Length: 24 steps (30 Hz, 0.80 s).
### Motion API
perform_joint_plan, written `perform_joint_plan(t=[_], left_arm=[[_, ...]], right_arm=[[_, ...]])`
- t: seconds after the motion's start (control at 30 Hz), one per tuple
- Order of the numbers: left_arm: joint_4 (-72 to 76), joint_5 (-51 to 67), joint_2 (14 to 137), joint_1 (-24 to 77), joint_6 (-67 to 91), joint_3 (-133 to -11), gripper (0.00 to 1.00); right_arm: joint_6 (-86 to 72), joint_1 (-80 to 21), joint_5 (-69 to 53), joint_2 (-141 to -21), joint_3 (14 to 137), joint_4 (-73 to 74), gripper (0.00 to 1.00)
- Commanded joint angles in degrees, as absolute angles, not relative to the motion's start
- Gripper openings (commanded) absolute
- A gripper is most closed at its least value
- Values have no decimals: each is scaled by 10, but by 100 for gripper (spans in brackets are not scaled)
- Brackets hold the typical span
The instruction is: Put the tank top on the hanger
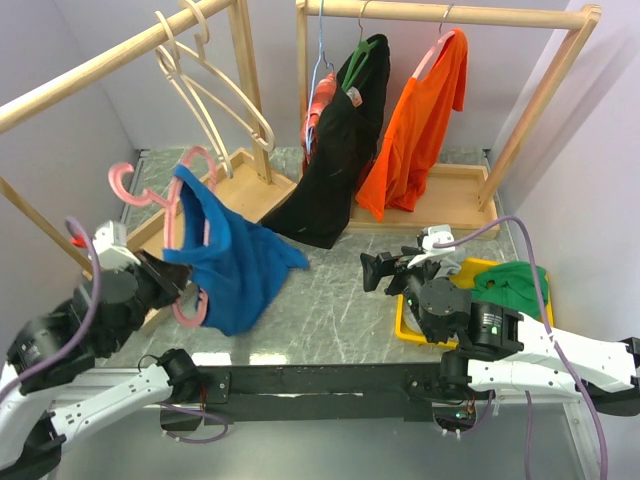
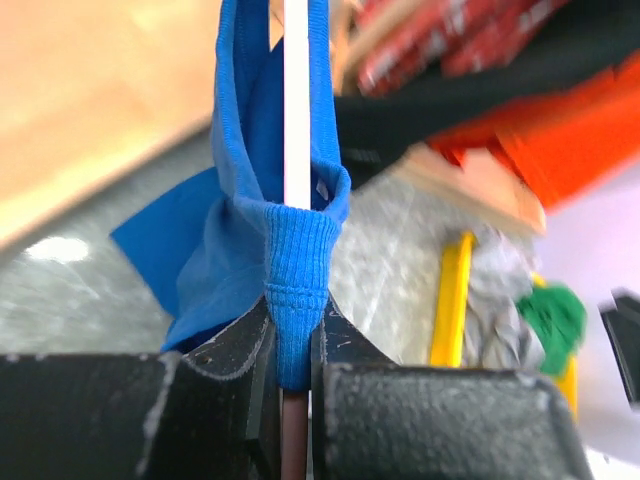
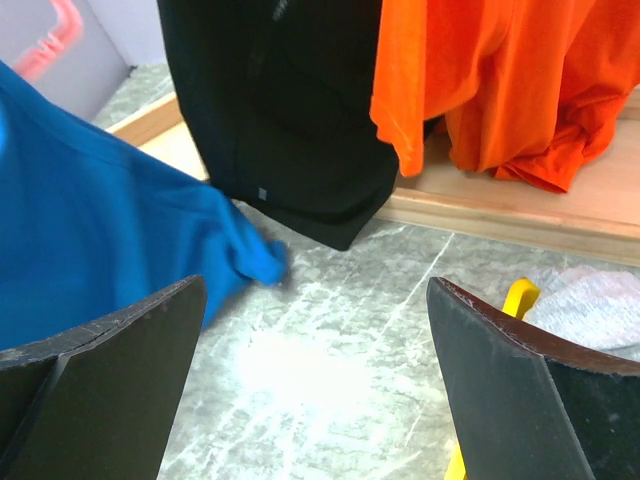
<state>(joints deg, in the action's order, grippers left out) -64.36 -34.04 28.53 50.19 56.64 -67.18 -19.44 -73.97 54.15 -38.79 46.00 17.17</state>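
My left gripper will next move up and outward to the bar's bare part point(image 1: 65, 84) beside the cream hangers, turn, hook the hanger there and let it go.
The pink hanger point(image 1: 123, 184) is held up at the left, hook pointing up and left. The royal-blue tank top point(image 1: 235, 265) is draped on it and hangs in the air above the table. My left gripper point(image 1: 176, 287) is shut at the hanger's lower end. In the left wrist view its jaws point(image 2: 292, 330) pinch a blue ribbed strap of the tank top point(image 2: 297, 262), with the hanger's pale bar point(image 2: 297, 100) running straight up through the strap. My right gripper point(image 1: 384, 272) stands open over the table, right of the cloth. Nothing lies between its fingers point(image 3: 110, 350). The tank top point(image 3: 90, 240) fills its left view.
Two wooden racks stand at the back: cream hangers point(image 1: 215, 95) on the left one, a black garment point(image 1: 335, 160) and an orange garment point(image 1: 420, 120) on the right one. A yellow tray point(image 1: 405, 325) by the right arm holds a green garment point(image 1: 510, 285).
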Motion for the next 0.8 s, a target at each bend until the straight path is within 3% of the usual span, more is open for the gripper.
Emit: perform_joint_plan(t=[0.0,0.3,0.77], left_arm=[[-702,-467,356,503,546,-779,1],[-744,-520,475,503,480,-913,1],[-746,-584,562,502,396,-1063,1]], right_arm=[[-185,-737,549,-383,494,161,99],[-185,-737,551,-378,497,169,99],[-177,-737,554,-375,514,180,99]])
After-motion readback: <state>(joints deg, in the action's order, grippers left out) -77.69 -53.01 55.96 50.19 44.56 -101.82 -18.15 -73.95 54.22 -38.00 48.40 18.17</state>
